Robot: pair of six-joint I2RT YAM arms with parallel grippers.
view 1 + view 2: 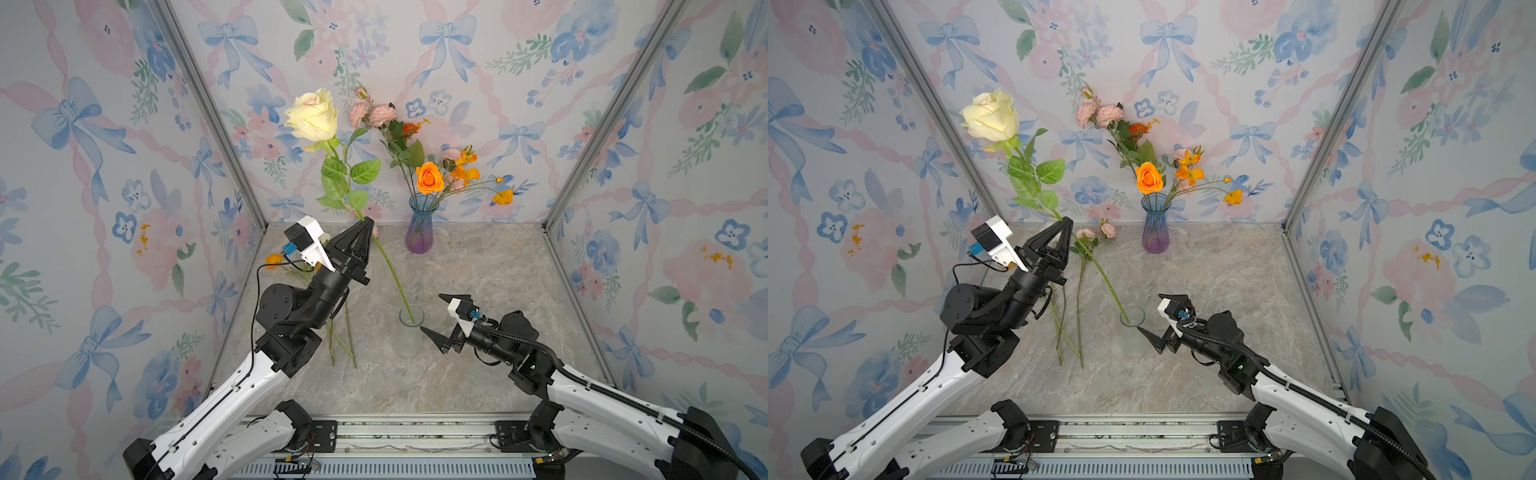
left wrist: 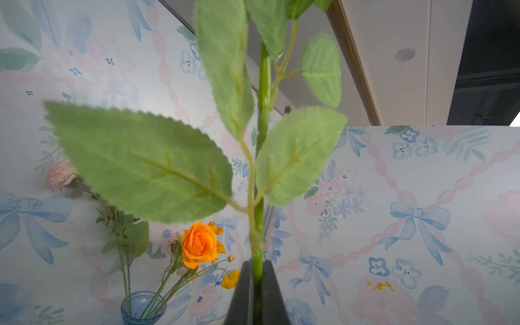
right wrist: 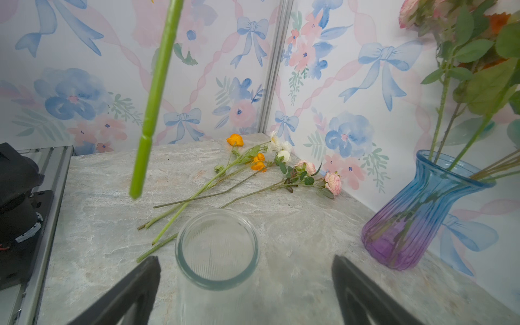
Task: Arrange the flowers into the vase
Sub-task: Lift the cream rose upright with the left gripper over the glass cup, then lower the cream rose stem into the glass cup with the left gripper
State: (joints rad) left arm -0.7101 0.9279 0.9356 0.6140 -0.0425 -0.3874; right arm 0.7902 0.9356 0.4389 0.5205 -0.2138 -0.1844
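The tilted stem's cut end still hangs above the vase, so I will move my left gripper toward the clear vase's opening [image 1: 412, 316], lower it and release the stem.
My left gripper [image 1: 368, 222] [image 1: 1065, 222] [image 2: 257, 267] is shut on the green stem [image 2: 264, 84] of a cream rose [image 1: 312, 116] [image 1: 992, 116], held up tilted with the bloom at the top. The stem's cut end [image 3: 135, 192] hangs in the air just over and beside the mouth of an empty clear glass vase [image 1: 409, 343] [image 1: 1133, 343] [image 3: 216, 284]. My right gripper [image 1: 434, 312] [image 1: 1150, 312] [image 3: 244, 261] is open, its fingers just to the right of this vase, pointing at it without touching it. A blue-and-purple vase [image 1: 420, 232] [image 1: 1155, 232] [image 3: 416, 219] at the back holds an orange rose [image 1: 430, 178], pink blooms and orange sprays.
Several loose flowers [image 3: 253, 166] lie on the marble table [image 1: 478, 374] at the back left: pink [image 1: 1108, 229], orange [image 1: 273, 259] and white blooms, their stems [image 1: 1079, 316] reaching toward the clear vase. Wallpapered walls close in three sides. A metal rail [image 1: 415, 436] runs along the front.
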